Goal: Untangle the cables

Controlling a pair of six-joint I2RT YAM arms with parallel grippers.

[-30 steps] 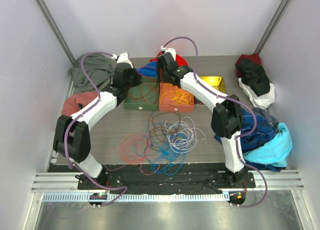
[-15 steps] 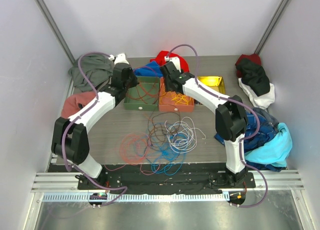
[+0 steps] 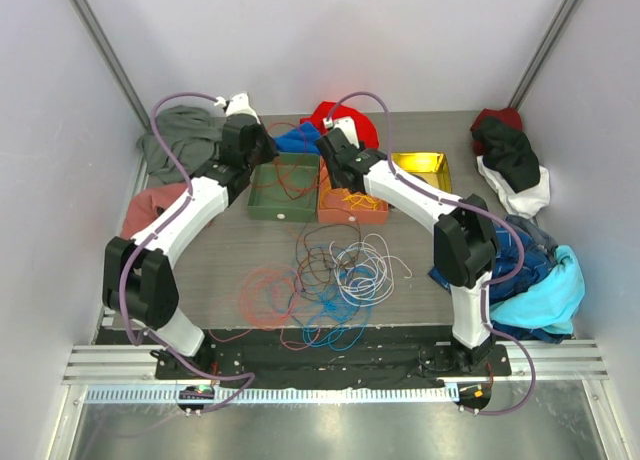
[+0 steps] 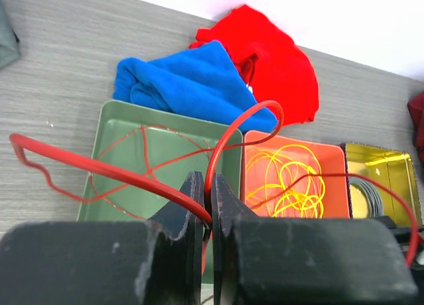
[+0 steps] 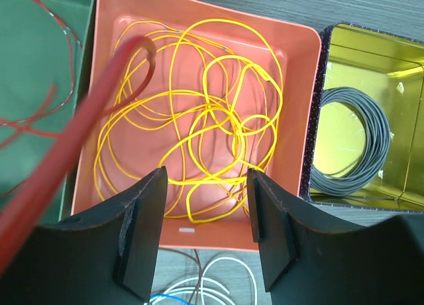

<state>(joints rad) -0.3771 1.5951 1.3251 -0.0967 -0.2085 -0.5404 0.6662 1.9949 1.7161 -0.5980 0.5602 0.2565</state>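
Note:
My left gripper will next go down slightly over the green tray and open to let go of the red cable, since loops of the same cable are already inside the tray.
A tangle of cables (image 3: 335, 280) in orange, blue, white and dark brown lies on the table between the arms. My left gripper (image 4: 208, 192) is shut on a red cable (image 4: 233, 129) above the green tray (image 4: 119, 129), where part of the red cable lies in loops. My right gripper (image 5: 207, 215) is open and empty over the orange tray (image 5: 301, 106), which holds a yellow cable (image 5: 199, 119). A blurred red cable (image 5: 73, 146) crosses the left of the right wrist view. In the top view the left gripper (image 3: 262, 145) is at the green tray's (image 3: 262, 212) far left corner.
A gold tray (image 5: 404, 53) right of the orange one holds a grey coiled cable (image 5: 351, 146). Blue (image 4: 185, 86) and red (image 4: 278, 60) cloths lie behind the trays. More clothes are piled at the far left (image 3: 185, 140), far right (image 3: 510, 160) and near right (image 3: 540, 280).
My left gripper has risen at the green tray's far corner, drawing the red cable with it. My right gripper has moved back over the orange tray.

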